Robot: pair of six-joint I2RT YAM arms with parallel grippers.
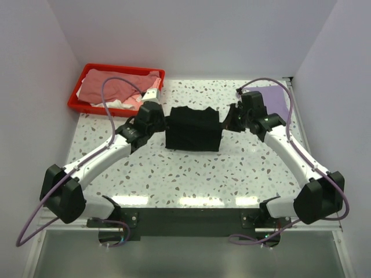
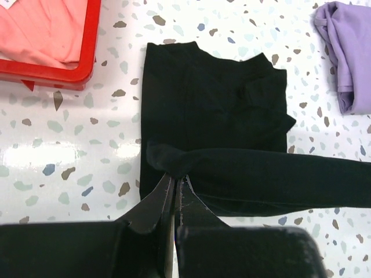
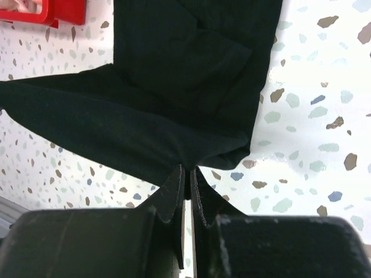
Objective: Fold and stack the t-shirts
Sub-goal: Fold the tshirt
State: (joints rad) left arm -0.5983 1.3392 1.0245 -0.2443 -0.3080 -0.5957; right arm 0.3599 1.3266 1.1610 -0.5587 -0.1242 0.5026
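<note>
My right gripper will next move outward and down over the t-shirt's far corner point(image 1: 214, 111) to let go of the lifted black cloth, because the cloth stops short of the neck end.
A black t-shirt point(image 1: 192, 130) lies partly folded in the middle of the speckled table. My left gripper point(image 1: 157, 123) is shut on its left edge; in the left wrist view the jaws point(image 2: 175, 178) pinch a raised fold of the black cloth point(image 2: 220, 110). My right gripper point(image 1: 231, 121) is shut on its right edge; in the right wrist view the jaws point(image 3: 188, 169) pinch the black cloth point(image 3: 174, 87). A light purple t-shirt point(image 1: 272, 99) lies folded at the back right and shows in the left wrist view point(image 2: 348, 52). Pink and white shirts point(image 1: 113, 87) lie in the bin.
A red plastic bin point(image 1: 78, 103) stands at the back left of the table, also seen in the left wrist view point(image 2: 52, 72) and in the right wrist view point(image 3: 52, 13). White walls close in the table at the back and on both sides.
</note>
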